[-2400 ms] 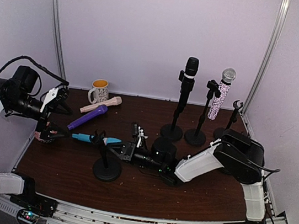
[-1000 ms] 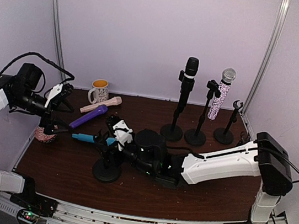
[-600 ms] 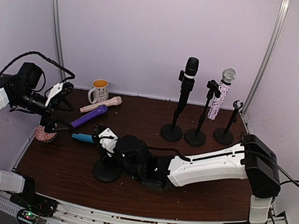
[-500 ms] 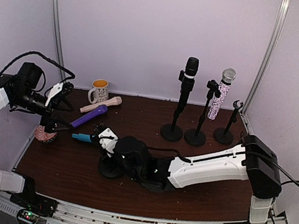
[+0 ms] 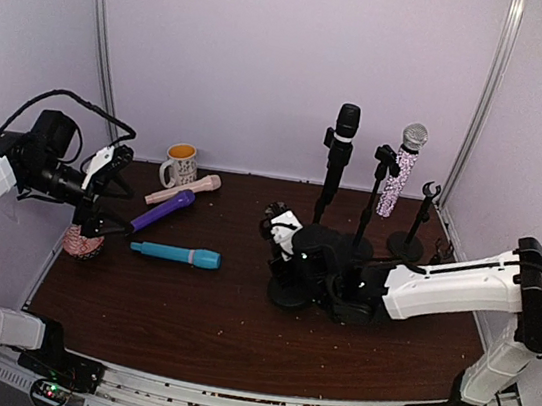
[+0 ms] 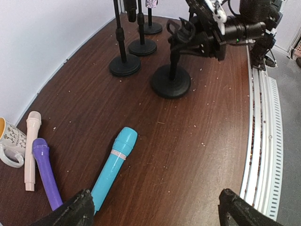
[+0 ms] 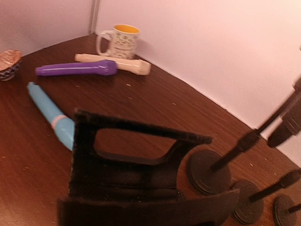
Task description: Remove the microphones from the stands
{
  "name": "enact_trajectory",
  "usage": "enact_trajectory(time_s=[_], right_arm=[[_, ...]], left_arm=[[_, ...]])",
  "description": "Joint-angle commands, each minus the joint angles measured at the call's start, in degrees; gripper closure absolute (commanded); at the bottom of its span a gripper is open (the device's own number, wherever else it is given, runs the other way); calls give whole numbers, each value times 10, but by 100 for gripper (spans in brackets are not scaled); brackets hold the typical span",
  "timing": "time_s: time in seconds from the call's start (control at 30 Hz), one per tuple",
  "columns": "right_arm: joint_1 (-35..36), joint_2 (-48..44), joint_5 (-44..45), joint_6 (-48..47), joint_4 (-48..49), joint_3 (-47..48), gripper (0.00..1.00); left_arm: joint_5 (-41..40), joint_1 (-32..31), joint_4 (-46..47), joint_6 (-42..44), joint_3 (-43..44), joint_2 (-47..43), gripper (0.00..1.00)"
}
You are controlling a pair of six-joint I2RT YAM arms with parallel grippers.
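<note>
The blue microphone is already free. The empty stand should next swing to the right in the top view with my right gripper, beside the other stands.
The blue microphone lies flat on the brown table, out of any stand; it also shows in the left wrist view and the right wrist view. My right gripper is shut on the clip of the empty black stand, which stands upright right of centre. In the right wrist view the clip fills the jaws of the right gripper. My left gripper is open and empty at the far left, above the microphone's tail; its fingertips are spread wide.
A purple microphone, a cream microphone and a mug lie at the back left. A small bowl sits at the left edge. At the back right stand a black microphone, a glitter microphone and an empty stand.
My right gripper has carried the empty stand from left of centre to the right, away from the blue microphone, which stays lying on the table. The left arm has barely moved.
</note>
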Motion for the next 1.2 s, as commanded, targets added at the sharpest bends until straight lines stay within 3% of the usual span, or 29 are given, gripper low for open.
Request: enact_trajectory(time_s=[0.0, 0.2, 0.53, 0.7, 0.73, 0.9, 1.03, 1.17], right_arm=[[-60, -72, 57, 40, -49, -47, 100], [-117, -75, 95, 65, -133, -27, 100], [-160, -89, 168, 110, -149, -45, 100], [-177, -116, 174, 130, -140, -78, 93], [-179, -120, 171, 130, -138, -83, 87], [-184, -140, 153, 144, -142, -97, 34], [-184, -182, 142, 165, -130, -120, 12], [-184, -237, 118, 173, -130, -124, 2]], left_arm=[[7, 6, 17, -4, 21, 10, 6], [4, 8, 17, -3, 28, 12, 6], [2, 12, 18, 1, 26, 12, 5], [2, 14, 20, 1, 28, 14, 5], [3, 14, 20, 1, 28, 15, 5], [5, 14, 20, 0, 32, 18, 4], [5, 14, 19, 0, 34, 18, 3], [6, 14, 19, -1, 35, 18, 3]])
